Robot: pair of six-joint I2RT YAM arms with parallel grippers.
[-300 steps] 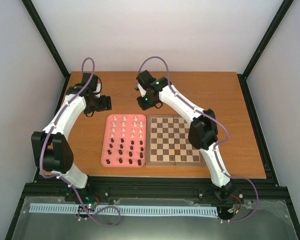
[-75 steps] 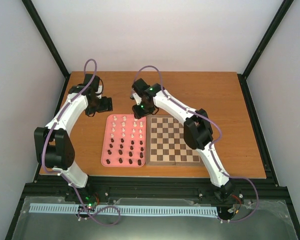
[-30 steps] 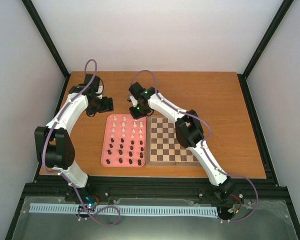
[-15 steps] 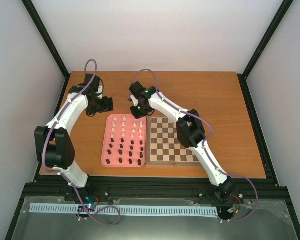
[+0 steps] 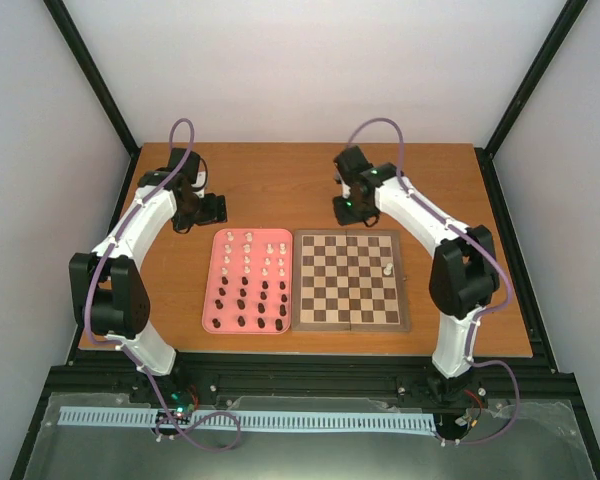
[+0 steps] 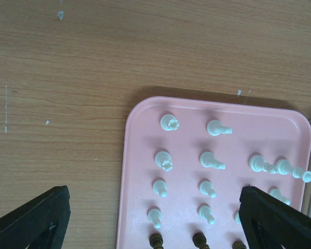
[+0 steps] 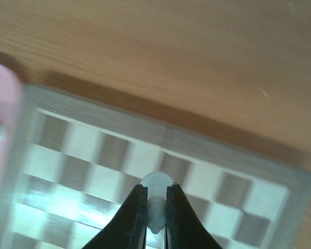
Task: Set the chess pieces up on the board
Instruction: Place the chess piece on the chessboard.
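Observation:
The square beyond the standing white chess piece (image 5: 390, 260) is empty, so I should move my right gripper back and to the right in the top view, then down onto it.
The board (image 5: 348, 285) lies right of a pink tray (image 5: 209, 300). White chess pieces (image 5: 258, 250) stand in the tray's far half and dark ones (image 5: 255, 305) in its near half. One white piece (image 5: 387, 268) stands on the board's right side. My right gripper (image 5: 346, 210) hovers at the board's far edge; in the right wrist view, the right gripper (image 7: 156, 199) is shut on a white piece (image 7: 156, 181) above the board (image 7: 93, 150). My left gripper (image 5: 208, 208) hangs open beyond the tray's far left corner; in its wrist view, the left gripper (image 6: 153, 207) holds nothing over white pieces (image 6: 210, 158).
The pink tray (image 6: 140, 155) sits on the brown wooden table (image 5: 280, 180), touching the board's left border. Black frame posts and pale walls ring the table. Both arms reach in from the near edge, the right arm's elbow (image 5: 460, 280) right of the board.
My right arm has swung from the tray's far right corner to the board's far edge, carrying a white piece. The board's right side is uncovered. The left arm has stayed put.

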